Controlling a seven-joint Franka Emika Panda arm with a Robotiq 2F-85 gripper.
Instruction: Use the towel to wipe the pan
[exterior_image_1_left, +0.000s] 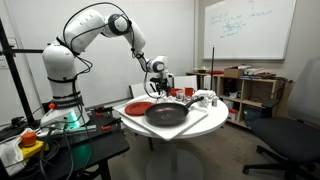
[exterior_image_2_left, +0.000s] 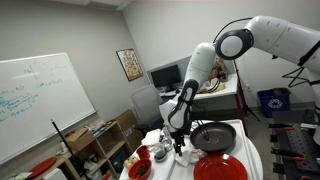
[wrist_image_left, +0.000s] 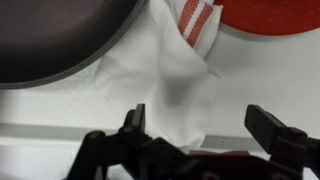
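Next, my gripper lowers onto the plain end of the white towel below it, since the open fingers already stand on either side.
In the wrist view a white towel (wrist_image_left: 180, 85) with red stripes lies crumpled on the white table, between the dark pan (wrist_image_left: 60, 35) at upper left and the red plate (wrist_image_left: 270, 15) at upper right. My gripper (wrist_image_left: 197, 120) is open, its two fingers wide apart on either side of the towel's near end, not closed on it. In both exterior views the gripper (exterior_image_1_left: 160, 86) (exterior_image_2_left: 178, 142) hangs low over the round table next to the pan (exterior_image_1_left: 167, 113) (exterior_image_2_left: 215, 137). The pan's handle is clear in the first exterior view.
The round white table (exterior_image_1_left: 205, 122) also carries the red plate (exterior_image_1_left: 139, 106) (exterior_image_2_left: 222, 168), a red bowl (exterior_image_2_left: 140, 170) and small white items (exterior_image_1_left: 204, 98). Shelves (exterior_image_1_left: 245, 90) and an office chair (exterior_image_1_left: 285, 140) stand beyond it.
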